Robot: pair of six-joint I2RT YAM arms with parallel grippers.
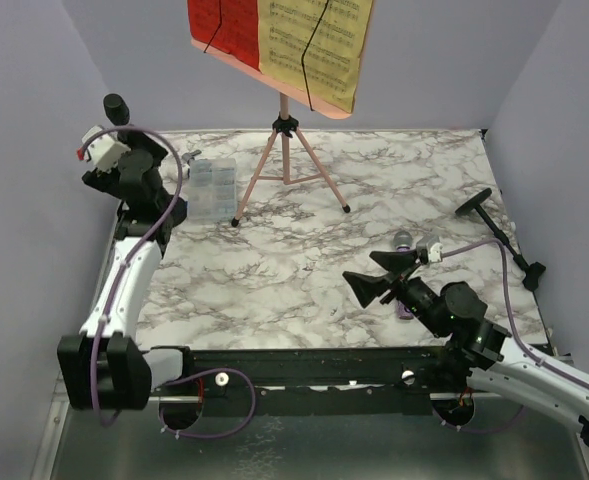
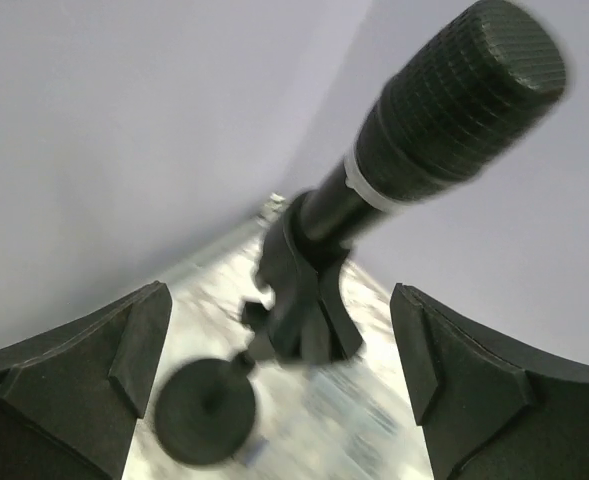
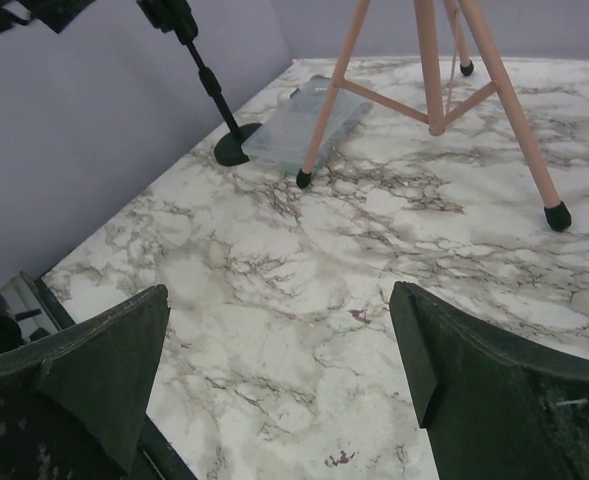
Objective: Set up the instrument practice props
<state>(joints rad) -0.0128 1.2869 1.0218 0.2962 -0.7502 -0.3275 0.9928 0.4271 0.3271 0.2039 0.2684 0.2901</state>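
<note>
I need to move my right gripper outward past the purple microphone (image 1: 403, 240) next, tilt it downward and lower it astride the tipped holder's round base (image 1: 473, 202), which stands edgewise.
The pink music rack (image 1: 280, 70) stands at the back on its tripod legs (image 3: 429, 70), carrying a red sheet (image 1: 226, 25) and a yellow sheet (image 1: 314, 45). The black microphone (image 2: 444, 110) sits in the clip of a black round-based holder (image 2: 206, 410) at the far left. My left gripper (image 2: 279, 390) is open just in front of it, not touching; in the top view it (image 1: 126, 132) is below the microphone head (image 1: 117, 108). My right gripper (image 1: 374, 277) is open and empty above the near right table. The purple glitter microphone (image 1: 403, 240) lies partly hidden behind it. The second holder (image 1: 496, 228) lies tipped at the right edge.
A clear plastic compartment box (image 1: 212, 188) lies beside the left tripod leg, close to the standing holder's base (image 3: 236, 150). Grey walls close in the left, back and right. The black base rail (image 1: 304, 370) runs along the near edge.
</note>
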